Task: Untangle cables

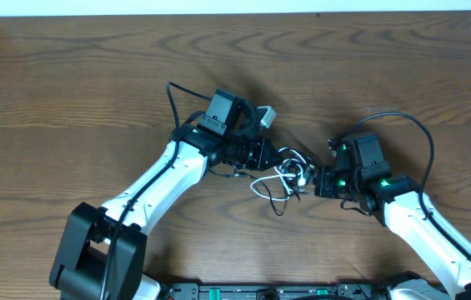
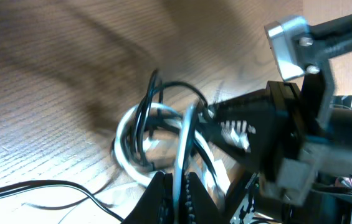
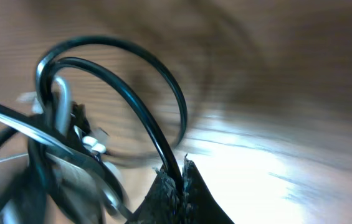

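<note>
Before my left gripper releases the white cable and returns toward the tangle, it needs to draw that cable away from my right gripper.
The cables hang as one small tangle (image 1: 283, 177) above the wooden table between my two arms. In the left wrist view, the white cable (image 2: 184, 134) runs straight down between the jaws of my left gripper (image 2: 177, 186), which is shut on it. Black loops (image 2: 148, 106) wind around the white coil. In the right wrist view, my right gripper (image 3: 180, 175) is shut on a loop of the black cable (image 3: 147, 121), and a pale strand (image 3: 20, 127) crosses behind it. From overhead, the left gripper (image 1: 272, 157) meets the tangle from the left and the right gripper (image 1: 311, 181) from the right.
The wooden table (image 1: 68, 92) spreads all round the tangle. A thicker black wire (image 1: 410, 125) arcs over the right arm, and another (image 1: 171, 100) rises behind the left arm. The right arm's body (image 2: 300, 124) fills the right side of the left wrist view.
</note>
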Robot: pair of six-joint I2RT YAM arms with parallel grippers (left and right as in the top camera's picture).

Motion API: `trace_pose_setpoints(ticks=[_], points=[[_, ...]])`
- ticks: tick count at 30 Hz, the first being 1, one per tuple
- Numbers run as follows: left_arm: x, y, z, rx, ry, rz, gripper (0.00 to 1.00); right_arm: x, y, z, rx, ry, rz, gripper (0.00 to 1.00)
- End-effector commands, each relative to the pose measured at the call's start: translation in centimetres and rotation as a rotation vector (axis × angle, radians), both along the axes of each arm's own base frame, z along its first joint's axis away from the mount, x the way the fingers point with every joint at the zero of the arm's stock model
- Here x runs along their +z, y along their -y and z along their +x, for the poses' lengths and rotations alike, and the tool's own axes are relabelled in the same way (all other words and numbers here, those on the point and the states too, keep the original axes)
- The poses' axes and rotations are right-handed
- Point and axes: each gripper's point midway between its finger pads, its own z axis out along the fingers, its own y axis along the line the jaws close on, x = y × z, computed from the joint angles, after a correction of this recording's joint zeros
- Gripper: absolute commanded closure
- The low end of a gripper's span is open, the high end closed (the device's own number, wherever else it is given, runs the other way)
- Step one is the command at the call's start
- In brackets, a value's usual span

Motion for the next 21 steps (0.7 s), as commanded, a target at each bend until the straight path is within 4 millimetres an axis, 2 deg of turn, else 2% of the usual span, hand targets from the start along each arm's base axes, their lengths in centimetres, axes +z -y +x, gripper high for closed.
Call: trace_pose_setpoints(ticks=[1, 4, 8, 11, 13, 17, 21], points=[[0.3, 0.0, -0.2, -0.029, 0.019, -0.016, 0.93, -0.7, 3.9, 0.7, -0.141, 0.02, -0.194, 0.99], [0.0, -0.4, -0.4, -0.036, 0.019, 0.002, 0.92, -1.0, 5.3, 0.4, -0.208, 0.001, -0.252, 0.99], [-1.6, -2.1, -0.1, 0.022, -0.001, 0.111, 0.92, -1.1, 5.7, 0.3, -0.216, -0.001, -0.271, 0.99], [-2.9, -4.4, 0.5, 0.084, -0.021, 0.205, 0.92, -1.2, 6.7, 0.0, -0.276, -0.013, -0.305, 0.99], [-3.7, -6.5, 1.0, 0.14, -0.046, 0.268, 0.92, -1.3, 8.1, -0.6, -0.358, -0.033, -0.355, 0.99], [-4.1, -9.4, 1.6, 0.19, -0.076, 0.296, 0.93, -1.4, 9.7, -1.5, -0.436, -0.056, -0.426, 0.99], [-4.1, -12.0, 2.3, 0.255, -0.108, 0.305, 0.93, -1.4, 10.4, -1.9, -0.462, -0.065, -0.456, 0.99]])
